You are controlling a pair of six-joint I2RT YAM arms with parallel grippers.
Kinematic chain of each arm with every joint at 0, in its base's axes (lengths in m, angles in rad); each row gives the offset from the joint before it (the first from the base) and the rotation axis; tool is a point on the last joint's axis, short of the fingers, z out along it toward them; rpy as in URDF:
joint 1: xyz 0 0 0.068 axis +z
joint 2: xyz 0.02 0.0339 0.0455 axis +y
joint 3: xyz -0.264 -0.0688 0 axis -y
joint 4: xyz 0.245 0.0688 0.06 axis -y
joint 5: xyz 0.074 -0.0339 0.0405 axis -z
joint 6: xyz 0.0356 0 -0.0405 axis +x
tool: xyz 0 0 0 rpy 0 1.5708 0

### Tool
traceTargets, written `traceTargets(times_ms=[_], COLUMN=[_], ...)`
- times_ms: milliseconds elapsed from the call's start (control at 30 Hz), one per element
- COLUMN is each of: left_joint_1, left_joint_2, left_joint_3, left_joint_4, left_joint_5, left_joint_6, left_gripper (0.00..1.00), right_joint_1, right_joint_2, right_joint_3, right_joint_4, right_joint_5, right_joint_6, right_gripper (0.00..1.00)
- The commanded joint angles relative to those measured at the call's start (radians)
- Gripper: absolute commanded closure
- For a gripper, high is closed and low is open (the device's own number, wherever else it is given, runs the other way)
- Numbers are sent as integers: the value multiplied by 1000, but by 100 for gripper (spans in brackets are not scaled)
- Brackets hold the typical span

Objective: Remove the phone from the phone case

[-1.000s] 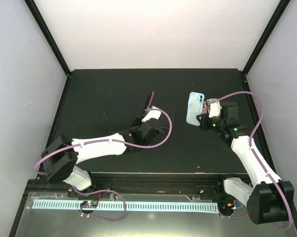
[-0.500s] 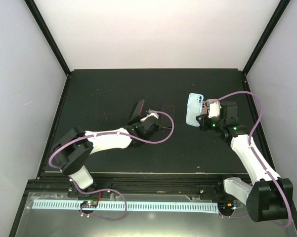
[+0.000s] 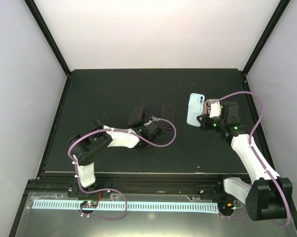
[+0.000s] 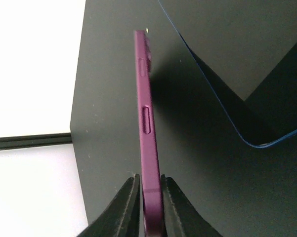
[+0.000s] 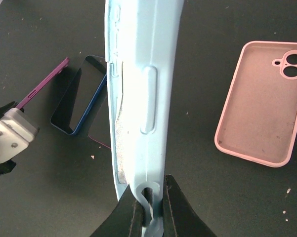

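Observation:
I need to move my right gripper down and to the left in the top view next, to the bare tabletop (image 3: 184, 112) (image 5: 197, 106) beside the pink case, and release the blue case there because it is empty.
My right gripper (image 3: 203, 116) (image 5: 152, 191) is shut on the long side rim of a light blue phone case (image 3: 194, 109) (image 5: 143, 74), held on edge above the table. Its grainy inner lining shows and no phone shows inside it. A purple phone (image 4: 146, 108) (image 3: 136, 114) (image 5: 42, 85) stands edge-on, tilted low over the table's middle. My left gripper (image 4: 149, 180) (image 3: 145, 122) is shut on its lower end.
A blue-edged phone (image 4: 247, 98) (image 5: 81, 96) (image 3: 150, 111) lies just right of the purple one, with another dark phone (image 3: 168, 111) beside it. An empty pink case (image 5: 262, 103) lies open side up on the black table (image 3: 108, 89) near my right gripper.
My left gripper has stayed near the table's middle and tipped the purple phone left and down, from upright to tilted low. The right gripper and blue case have hardly moved.

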Motion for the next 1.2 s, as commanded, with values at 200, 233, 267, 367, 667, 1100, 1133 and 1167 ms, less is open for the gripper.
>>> traceTargets(times_ms=[200,233,267,367,667,1100,1133,1167], left_joint_1=[37,39,39,40,40,40,40,40], left_joint_2=[51,54,57,55,-59,-260,-283,-307], left_joint_3=[13,21,29,60,77,39,34,28], left_joint_4=[-22,-41,-60,-132,-339,-444,-437,-433], left_joint_5=[-19,-19,-21,-26,173,329,348,365], left_joint_6=[-54,-72,-93,-178,-366,-513,-525,-533], left_gripper=[63,61,56,41,24,19,19,18], right_joint_1=[-12,-12,-12,-18,-27,-26,-25,-25], right_joint_2=[21,23,23,25,61,489,551,599], right_joint_3=[19,21,25,24,95,518,553,582], right_joint_4=[23,21,17,12,-66,-468,-513,-538], right_joint_5=[-11,-4,1,2,1,-177,-190,-201], right_joint_6=[-12,-12,-16,-24,-121,-272,-278,-282], right_gripper=[99,99,99,99,99,84,83,83])
